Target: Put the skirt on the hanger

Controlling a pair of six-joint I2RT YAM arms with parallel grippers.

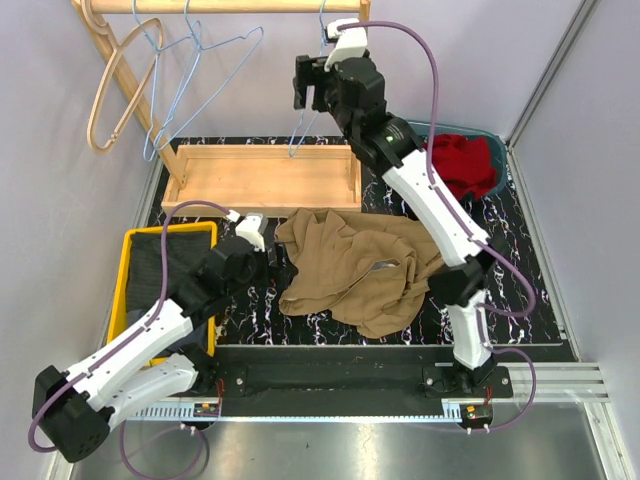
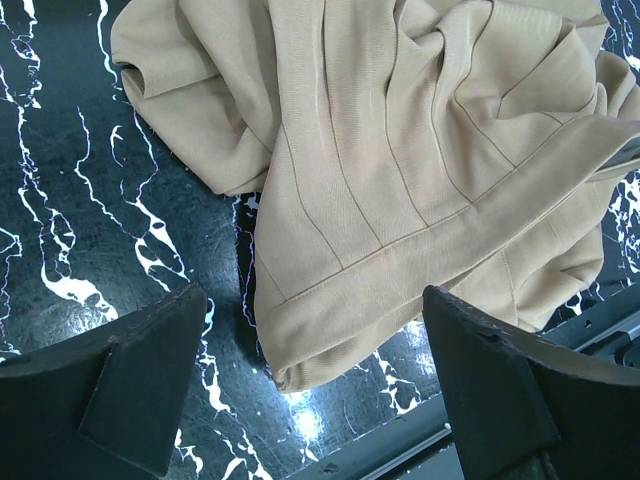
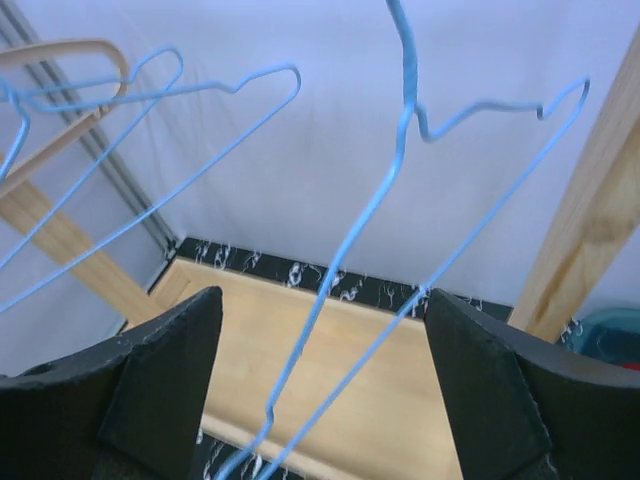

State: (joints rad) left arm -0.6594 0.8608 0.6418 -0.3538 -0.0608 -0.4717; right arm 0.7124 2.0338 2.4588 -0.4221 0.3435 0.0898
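Note:
My right gripper will shift toward the rack's wooden upright and close on the blue hanger's near wire, since that wire stands between my open fingers.
The tan skirt (image 1: 355,268) lies crumpled on the black marbled table; its hemmed corner shows in the left wrist view (image 2: 400,200). My left gripper (image 1: 275,262) is open and empty, low over the table at the skirt's left edge, its jaws either side of the hem corner (image 2: 312,375). A blue wire hanger (image 1: 303,125) hangs from the wooden rail at the back. My right gripper (image 1: 310,88) is raised beside it, open, with the hanger's wires (image 3: 340,280) between the jaws but not gripped.
Two more blue hangers (image 1: 190,75) and a tan hanger (image 1: 115,85) hang on the rail's left. A wooden tray (image 1: 265,178) is the rack's base. A yellow bin (image 1: 150,275) stands left; a teal bin with red cloth (image 1: 465,165) stands back right.

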